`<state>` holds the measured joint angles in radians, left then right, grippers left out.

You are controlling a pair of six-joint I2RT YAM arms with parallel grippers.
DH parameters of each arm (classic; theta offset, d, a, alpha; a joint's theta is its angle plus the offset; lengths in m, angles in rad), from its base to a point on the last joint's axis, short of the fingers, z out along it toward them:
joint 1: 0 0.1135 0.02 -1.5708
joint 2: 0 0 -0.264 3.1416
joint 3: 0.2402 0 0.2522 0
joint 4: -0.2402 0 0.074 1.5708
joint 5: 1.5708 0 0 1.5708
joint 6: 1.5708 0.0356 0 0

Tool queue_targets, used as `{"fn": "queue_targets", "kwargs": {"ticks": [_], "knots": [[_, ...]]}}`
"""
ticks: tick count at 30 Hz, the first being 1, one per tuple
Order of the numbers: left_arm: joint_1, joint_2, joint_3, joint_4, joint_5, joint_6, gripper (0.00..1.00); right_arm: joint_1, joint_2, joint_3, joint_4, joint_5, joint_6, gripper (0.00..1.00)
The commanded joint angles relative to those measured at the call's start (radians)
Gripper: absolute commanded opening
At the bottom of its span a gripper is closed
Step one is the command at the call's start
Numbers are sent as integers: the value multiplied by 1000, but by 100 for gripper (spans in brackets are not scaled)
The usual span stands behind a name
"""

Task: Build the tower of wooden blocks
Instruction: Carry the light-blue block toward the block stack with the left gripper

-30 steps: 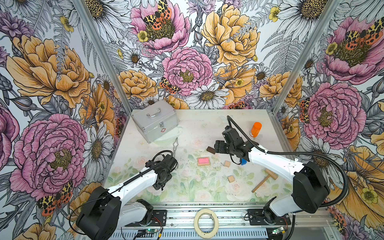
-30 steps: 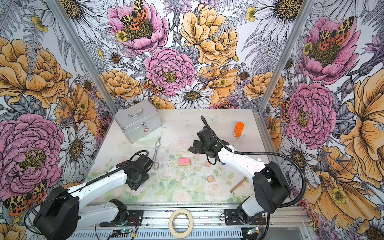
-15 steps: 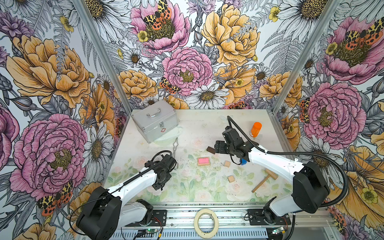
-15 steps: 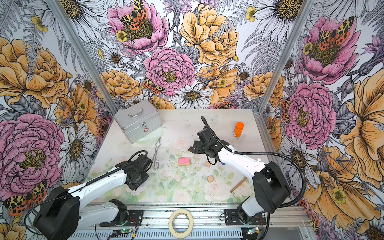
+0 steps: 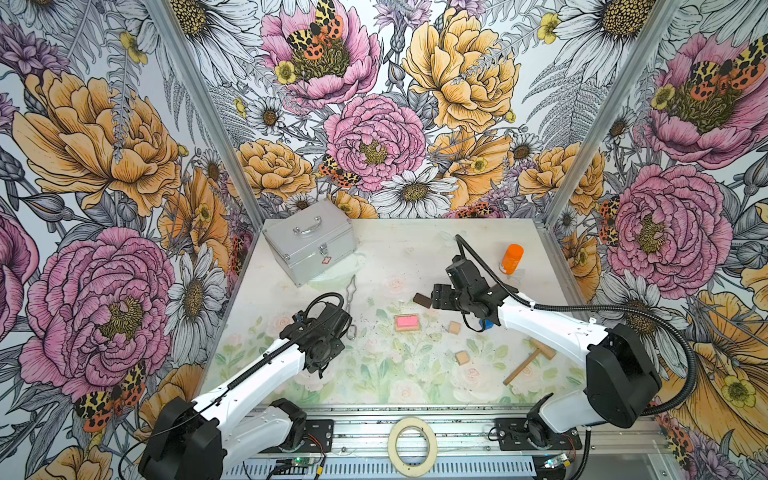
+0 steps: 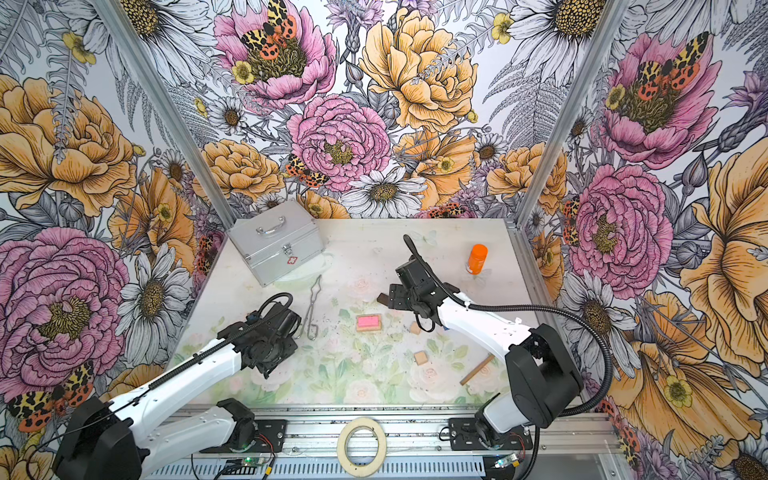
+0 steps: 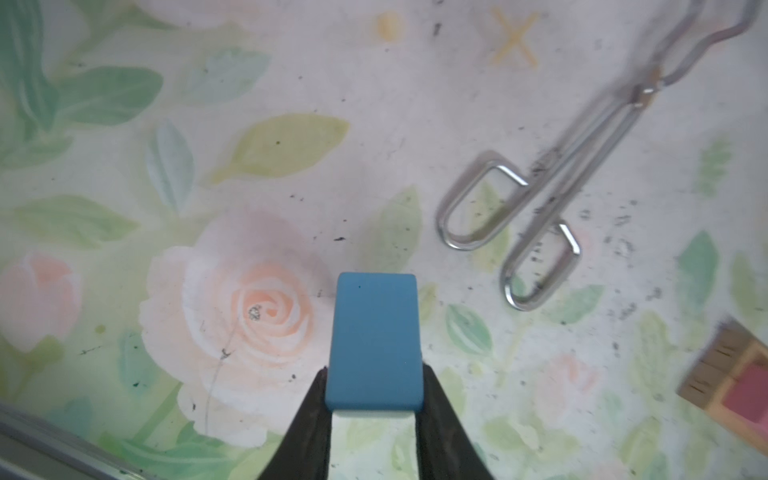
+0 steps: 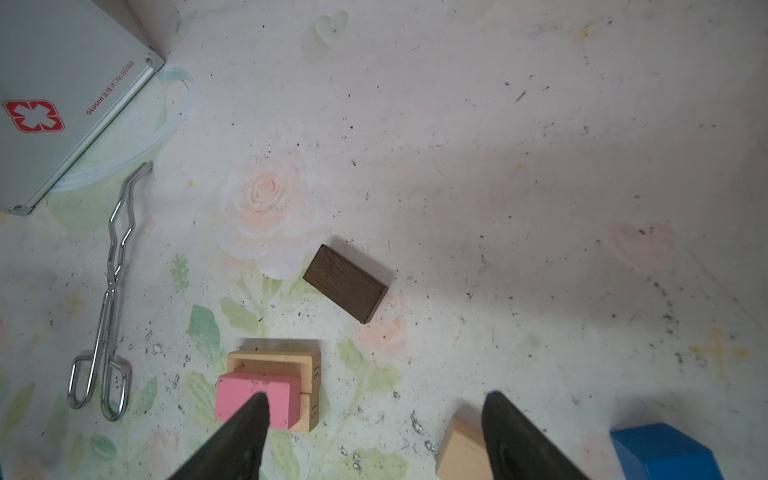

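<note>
My left gripper will move outward past the tongs, then go down and release the blue block on the bare mat beside the dark brown bar, because that spot is clear.
In the left wrist view my left gripper (image 7: 374, 376) is shut on a blue block (image 7: 374, 340), held just above the mat. The tower is a pink bar (image 5: 407, 321) lying on tan bars (image 8: 309, 365) mid-table in both top views. My right gripper (image 8: 376, 399) stands open and empty above the mat, with the pink bar (image 8: 237, 392) by one fingertip and a tan cube (image 8: 457, 453) by the other. Ahead of it lies a dark brown bar (image 8: 345, 282). A blue cube (image 8: 665, 453) sits beside that tan cube. A second tan cube (image 5: 461, 358) lies nearer the front.
A silver case (image 5: 309, 245) stands at the back left, with silver tongs (image 5: 351, 291) in front of it, close to my left wrist. An orange bottle (image 5: 512, 258) stands at the back right. A tan wooden mallet (image 5: 524, 365) lies front right. A tape roll (image 5: 412, 444) sits on the front rail.
My left jaws have closed onto the blue block. The left arm has shifted only slightly and the right arm has not moved.
</note>
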<state>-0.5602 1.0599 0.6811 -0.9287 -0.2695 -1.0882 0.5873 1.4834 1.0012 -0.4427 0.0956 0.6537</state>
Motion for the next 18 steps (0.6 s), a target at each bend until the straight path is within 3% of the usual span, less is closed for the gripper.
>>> {"fn": "queue_targets", "kwargs": {"ticks": [1,7,18], "knots": [[-38,6,134,-52,-25,123,0,-9,-37,-7,16,-2,1,82],[-84,178,367,-52,14,365,0,-43,-95,-38,13,-6,-15,82],[-87,696,828,-47,84,888,0,-133,-272,-119,-47,-10,-34,82]]}}
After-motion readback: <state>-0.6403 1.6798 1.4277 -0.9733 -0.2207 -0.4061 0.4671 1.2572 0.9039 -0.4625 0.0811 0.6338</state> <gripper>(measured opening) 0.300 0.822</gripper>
